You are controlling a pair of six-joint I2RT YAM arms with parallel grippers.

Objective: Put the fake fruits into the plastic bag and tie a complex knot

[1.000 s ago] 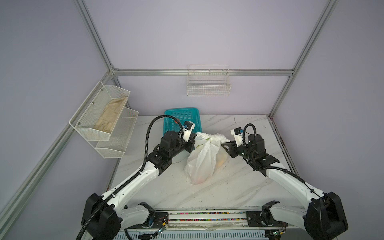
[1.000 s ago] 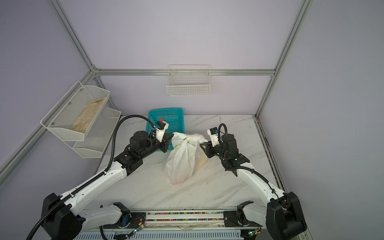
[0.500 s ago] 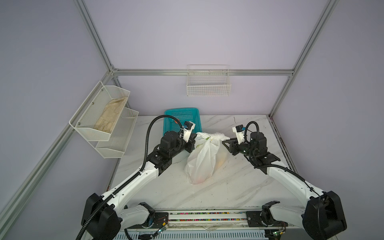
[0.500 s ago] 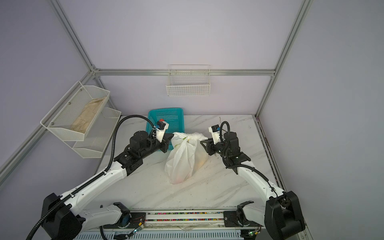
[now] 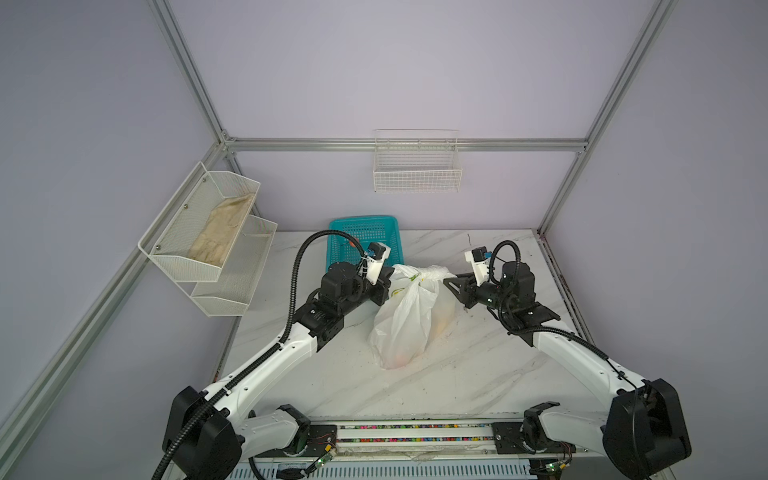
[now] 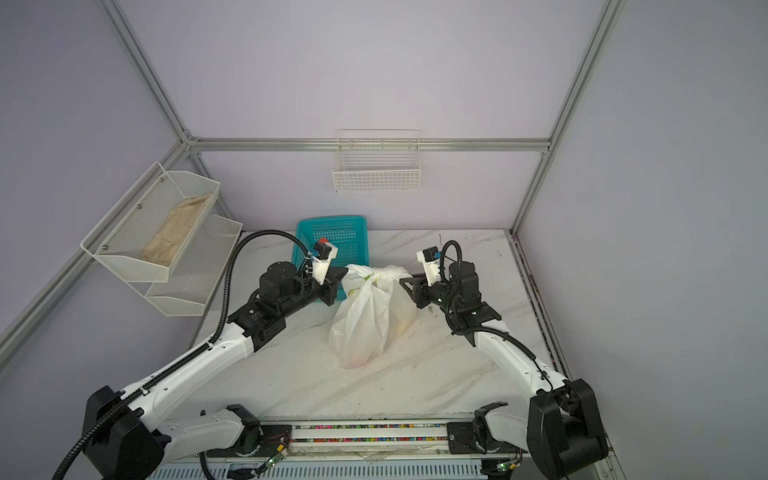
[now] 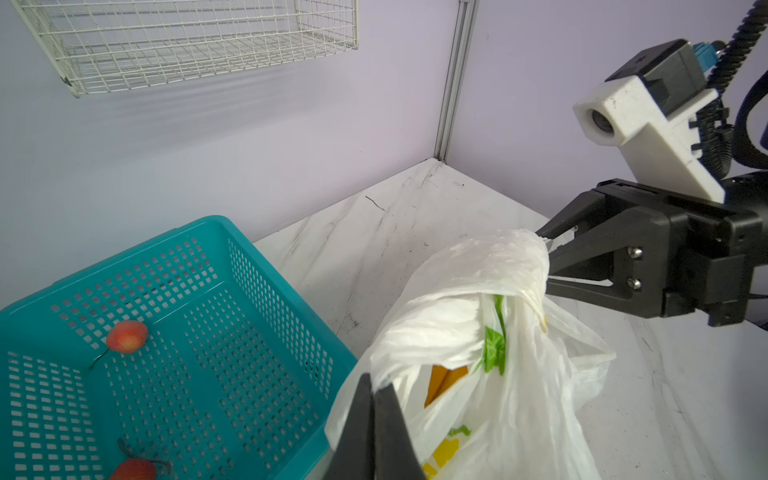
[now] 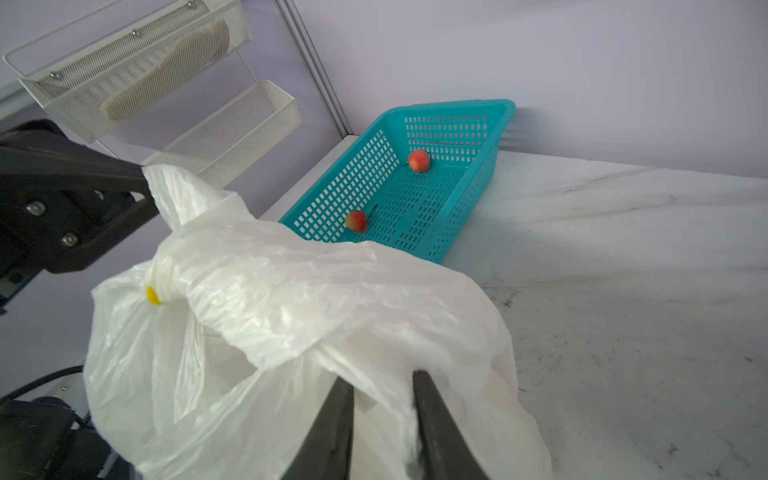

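Observation:
I will next move my left gripper ahead to the bag's gathered neck (image 5: 422, 272) (image 7: 480, 276), which is between its fingers and the right gripper, and open it to let go of the bag's top edge.
The plastic bag (image 5: 409, 320) (image 6: 365, 320) stands on the marble table between both arms, white with yellow and green print. Orange fruit colour shows through its side. My left gripper (image 5: 390, 274) (image 7: 376, 384) is shut on the bag's top edge. My right gripper (image 5: 446, 280) (image 8: 384, 378) holds its fingers a little apart, with a fold of the bag's other top end between them. The bag's neck (image 8: 166, 286) is gathered and twisted; I cannot tell if it is a tied knot. Two red fake fruits (image 8: 419, 161) (image 8: 356, 220) lie in the teal basket (image 8: 449, 108).
The teal basket (image 5: 365, 222) sits at the back of the table, just behind the left gripper. White mesh shelves (image 5: 199, 245) with a beige cloth hang on the left wall. A wire basket (image 5: 417, 174) hangs on the back wall. Aluminium frame posts stand at the corners.
The right gripper has shifted slightly up and toward the bag's top, and its fingers have narrowed around the plastic. The left gripper and the bag's body have stayed put.

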